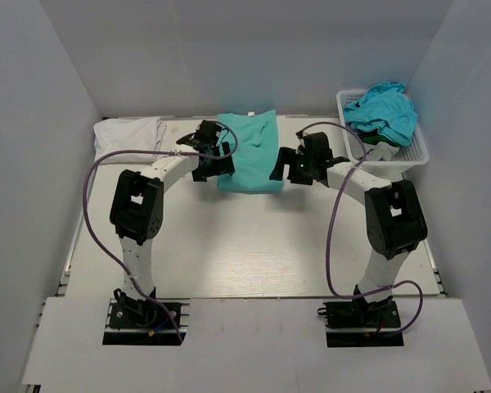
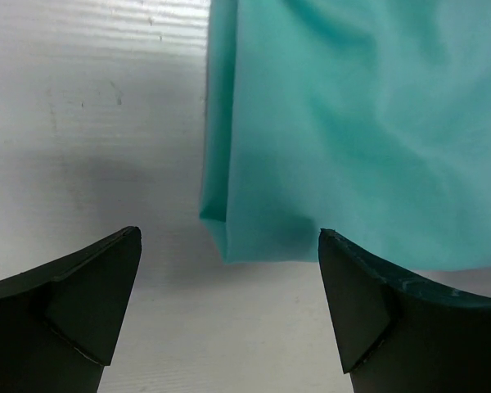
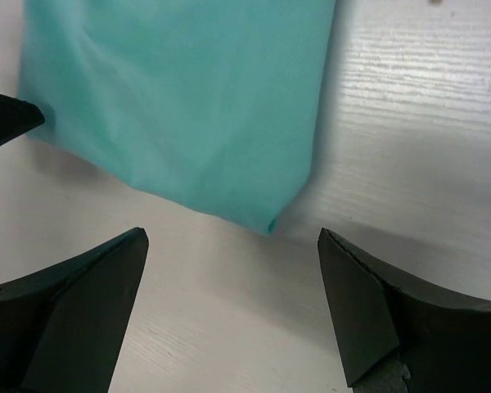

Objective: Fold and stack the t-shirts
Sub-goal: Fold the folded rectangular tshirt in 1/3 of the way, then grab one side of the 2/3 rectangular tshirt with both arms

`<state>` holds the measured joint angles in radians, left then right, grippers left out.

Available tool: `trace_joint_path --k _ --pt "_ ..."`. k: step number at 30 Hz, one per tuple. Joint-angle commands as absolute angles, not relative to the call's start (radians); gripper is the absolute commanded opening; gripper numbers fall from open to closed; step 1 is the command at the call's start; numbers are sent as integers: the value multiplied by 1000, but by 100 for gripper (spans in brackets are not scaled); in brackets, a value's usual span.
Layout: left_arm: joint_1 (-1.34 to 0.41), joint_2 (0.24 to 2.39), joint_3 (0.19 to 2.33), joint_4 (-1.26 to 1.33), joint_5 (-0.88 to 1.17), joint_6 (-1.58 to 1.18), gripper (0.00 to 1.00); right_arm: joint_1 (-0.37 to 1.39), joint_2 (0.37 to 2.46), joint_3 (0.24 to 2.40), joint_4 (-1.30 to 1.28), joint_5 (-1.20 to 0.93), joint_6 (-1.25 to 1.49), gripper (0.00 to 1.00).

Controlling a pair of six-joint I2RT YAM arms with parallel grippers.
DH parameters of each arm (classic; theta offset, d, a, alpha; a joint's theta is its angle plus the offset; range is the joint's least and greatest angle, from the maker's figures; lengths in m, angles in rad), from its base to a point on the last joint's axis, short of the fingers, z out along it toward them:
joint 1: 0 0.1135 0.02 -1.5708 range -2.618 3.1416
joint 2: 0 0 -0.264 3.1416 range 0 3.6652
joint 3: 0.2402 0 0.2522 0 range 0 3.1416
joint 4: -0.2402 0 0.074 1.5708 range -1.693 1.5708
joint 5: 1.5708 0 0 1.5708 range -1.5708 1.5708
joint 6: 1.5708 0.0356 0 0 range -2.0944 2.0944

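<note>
My left gripper lowers onto the mint-green t-shirt's near corner on the white t-shirt's side (image 1: 221, 188) (image 2: 236, 248) next and closes there, since that corner lies between its open fingers.
A mint-green t-shirt (image 1: 250, 151) lies folded into a broad rectangle at the back middle of the table. My left gripper (image 1: 215, 166) is open and empty just off its near left corner (image 2: 217, 221). My right gripper (image 1: 283, 169) is open and empty just off its near right corner (image 3: 270, 219). The shirt fills the upper part of the left wrist view (image 2: 352, 123) and of the right wrist view (image 3: 180, 98). A white t-shirt (image 1: 129, 133) lies folded at the back left. Turquoise-blue t-shirts (image 1: 385, 110) are heaped in the basket.
A white plastic mesh basket (image 1: 417, 147) stands at the back right against the grey wall. Grey walls enclose the table on three sides. Purple cables loop from both arms over the table surface (image 1: 245, 246).
</note>
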<state>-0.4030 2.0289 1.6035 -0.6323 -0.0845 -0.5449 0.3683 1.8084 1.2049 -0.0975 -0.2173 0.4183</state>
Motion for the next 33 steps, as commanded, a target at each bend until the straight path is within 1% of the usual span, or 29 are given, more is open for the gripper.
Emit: trace_joint_path --k 1,2,10,11,13,14,15,16,17,18,19,20,21,22,23,24,25,26,27,28,29,30,31,33 --pt "-399 2039 1591 -620 -52 -529 99 367 1830 1218 -117 -227 422 90" --pt "-399 2051 1601 -620 -43 -520 100 368 1839 1226 -130 -218 423 90" --pt "-399 2128 1601 -621 -5 -545 100 367 1952 1259 -117 -242 472 90" --pt "-399 2128 1592 -621 -5 -545 96 367 1960 1275 -115 -248 476 90" --pt "-399 2128 1565 -609 14 -545 81 368 1992 1285 -118 -258 474 90" --pt "-399 2128 1556 -595 24 -545 76 371 1999 1295 -118 -262 474 90" --pt "-399 2128 1545 -586 44 -545 64 367 2003 1301 -106 -273 480 90" --pt "-399 2128 1522 -577 55 -545 57 371 2016 1301 -100 -279 485 90" --pt "-399 2128 1510 -577 55 -554 50 373 2023 1299 -94 -288 488 86" --pt "-399 2119 1500 -560 84 -554 47 371 2031 1299 -87 -305 492 82" --pt "-399 2118 1487 -548 93 -564 45 373 2031 1296 -87 -327 505 76" --pt "-399 2118 1486 -548 94 -565 44 373 2034 1296 -84 -334 505 67" --pt "-399 2118 1477 -539 106 -565 41 374 2026 1273 -72 -340 508 62" --pt "-399 2118 1477 -538 106 -565 34 376 2025 1269 -68 -350 509 57" --pt "-399 2129 1477 -538 130 -565 32 377 2016 1258 -63 -357 512 49" --pt "-399 2129 1477 -529 141 -565 30 376 2014 1238 -51 -367 520 44" --pt "-399 2129 1477 -529 150 -574 26 379 2013 1227 -43 -391 526 38" --pt "-399 2129 1465 -520 150 -574 25 382 2010 1210 -32 -399 526 35" --pt "-399 2129 1465 -520 170 -574 21 383 2006 1206 -17 -408 535 27" --pt "-399 2129 1453 -520 185 -574 12 387 2008 1195 -17 -417 535 23" --pt "-399 2129 1441 -520 186 -574 7 388 2003 1189 -18 -419 534 19" --pt "-399 2105 1424 -534 186 -574 1 387 1993 1183 -26 -425 532 5" --pt "-408 2091 1411 -554 186 -574 0 390 1971 1164 -32 -425 528 0" --pt "-408 2048 1358 -572 176 -574 0 391 1913 1152 -81 -413 505 0"
